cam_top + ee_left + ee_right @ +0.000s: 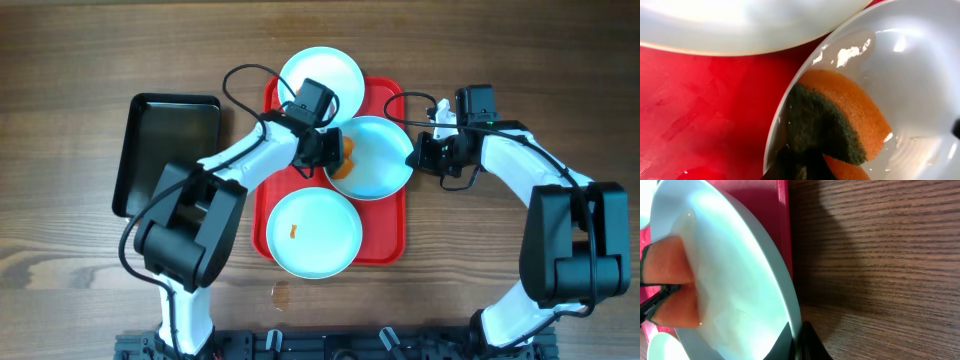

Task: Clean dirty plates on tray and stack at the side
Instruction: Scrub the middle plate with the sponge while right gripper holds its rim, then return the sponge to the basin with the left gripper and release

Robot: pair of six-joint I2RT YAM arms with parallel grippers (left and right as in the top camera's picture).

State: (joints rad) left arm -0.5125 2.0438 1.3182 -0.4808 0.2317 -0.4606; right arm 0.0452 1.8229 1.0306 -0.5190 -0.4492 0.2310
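My left gripper rises off the plate next, moves left in the overhead view and will drop the sponge from above into the black tray [163,150] of water, since the scrubbing of this plate is done.
Three pale plates lie on the red tray [385,235]. The far plate [320,78] overhangs the tray's back edge. The near plate [313,232] carries a small orange speck. My right gripper [420,156] is shut on the right rim of the middle plate [385,165], its fingertips [810,342] pinching the rim from both sides. My left gripper [328,150] is shut on an orange sponge with a dark green scouring face [840,115], which it presses into the middle plate's left side. The sponge [670,285] also shows in the right wrist view.
A smaller black tray [165,150] lies on the wooden table left of the red tray. A faint stain [281,293] marks the table in front of the red tray. Cables loop from both wrists above the tray.
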